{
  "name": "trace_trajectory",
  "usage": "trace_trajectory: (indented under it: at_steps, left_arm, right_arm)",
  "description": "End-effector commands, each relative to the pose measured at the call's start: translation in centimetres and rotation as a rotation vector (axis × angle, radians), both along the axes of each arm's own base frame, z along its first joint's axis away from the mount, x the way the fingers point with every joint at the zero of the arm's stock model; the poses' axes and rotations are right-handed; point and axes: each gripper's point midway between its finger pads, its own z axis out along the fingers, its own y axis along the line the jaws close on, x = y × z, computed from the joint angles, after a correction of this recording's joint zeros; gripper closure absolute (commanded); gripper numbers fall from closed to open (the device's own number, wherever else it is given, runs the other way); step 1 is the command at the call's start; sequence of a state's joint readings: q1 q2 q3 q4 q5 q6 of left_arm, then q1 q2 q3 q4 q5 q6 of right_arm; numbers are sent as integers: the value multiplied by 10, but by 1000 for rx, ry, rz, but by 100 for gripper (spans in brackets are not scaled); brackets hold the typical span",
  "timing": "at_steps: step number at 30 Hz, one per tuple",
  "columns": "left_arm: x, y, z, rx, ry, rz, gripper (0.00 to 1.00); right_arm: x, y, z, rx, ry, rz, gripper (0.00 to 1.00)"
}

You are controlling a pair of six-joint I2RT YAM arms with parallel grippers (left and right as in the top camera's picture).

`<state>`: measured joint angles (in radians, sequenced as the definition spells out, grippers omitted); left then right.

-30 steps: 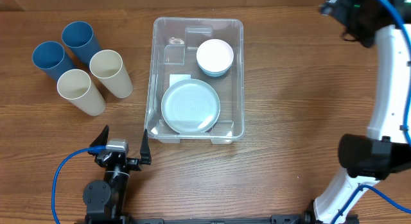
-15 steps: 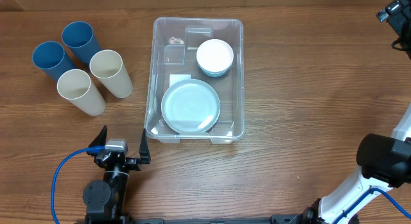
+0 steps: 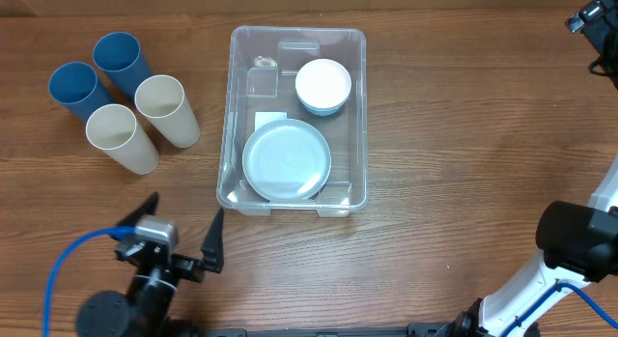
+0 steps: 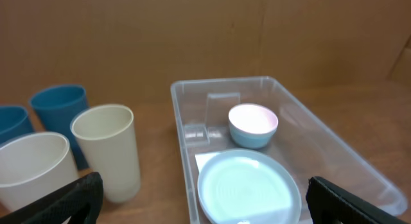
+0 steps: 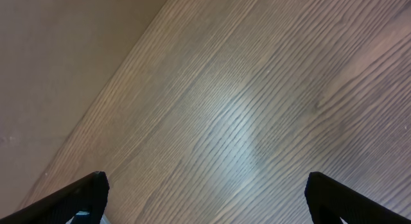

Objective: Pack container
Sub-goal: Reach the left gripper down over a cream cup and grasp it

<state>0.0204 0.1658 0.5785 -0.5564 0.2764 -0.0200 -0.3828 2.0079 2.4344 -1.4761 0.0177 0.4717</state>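
Note:
My left gripper moves outward, tilts down and lowers over the bin-side rim of the cream cup (image 3: 181, 89) (image 4: 133, 119) nearest the container next, since the cup's opening faces up.
The container (image 3: 297, 30) is a clear rectangular bin at the table's middle. A pale blue plate (image 3: 286, 160) lies in its near half and a white bowl (image 3: 323, 85) sits in its far half. My left gripper (image 3: 185, 208) hangs open near the front edge, left of the bin's near corner, with nothing between its fingers. In the left wrist view the container (image 4: 218, 85), plate (image 4: 247, 185) and bowl (image 4: 253, 124) lie ahead of the open left gripper (image 4: 205, 205). My right gripper (image 5: 205, 198) is open over bare wood, its arm (image 3: 594, 16) at the far right edge.
Two blue cups (image 3: 74, 88) (image 3: 122, 59) and two cream cups (image 3: 160, 103) (image 3: 116, 132) stand upright in a cluster at the back left. In the left wrist view the nearer cream cup (image 4: 106, 147) is left of the bin. The right arm's white link (image 3: 570, 250) rises at the right.
The right arm swung from the back right of the table out to the frame's right edge. The left gripper rose. Both stay open.

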Motion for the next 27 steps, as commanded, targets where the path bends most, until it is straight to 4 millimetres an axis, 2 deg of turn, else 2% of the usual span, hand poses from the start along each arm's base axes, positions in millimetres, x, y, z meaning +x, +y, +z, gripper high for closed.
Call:
trace_trajectory:
  at_steps: [1,3,5,7,9,11,13,15,18,21,22,27]
  left_arm:
    - [16,3,38,-4,140,13,0]
    - [31,0,47,9,266,-10,0]
    - [56,-7,59,48,410,-77,0]
    - [75,-8,67,40,484,-88,0]
    - [105,-12,80,21,539,-118,0]
    - [126,-18,82,-6,575,-154,0]
    - [148,-18,75,-11,602,-160,0]
    - [169,-16,57,1,638,-161,0]
    - [191,-5,16,20,754,-99,0]
    - [203,30,-23,34,885,142,0]
    - [205,37,-32,51,908,176,0]
    - [221,50,-68,105,984,239,0]
  right_arm:
    - [0,-2,4,-9,-10,-12,0]
    - [0,-2,4,-9,-10,-13,0]
    - [0,-2,4,-9,-10,-12,0]
    - [0,-2,4,-9,-10,-12,0]
    - [0,-2,4,-9,-10,-13,0]
    - [0,-2,4,-9,-10,-12,0]
    - [0,-2,4,-9,-10,-12,0]
    - [0,-2,4,-9,-10,-12,0]
    - [0,-2,4,-9,-10,-12,0]
    - [0,-2,4,-9,-10,-12,0]
    - [0,-2,4,-9,-10,-12,0]
    - [0,-2,4,-9,-10,-12,0]
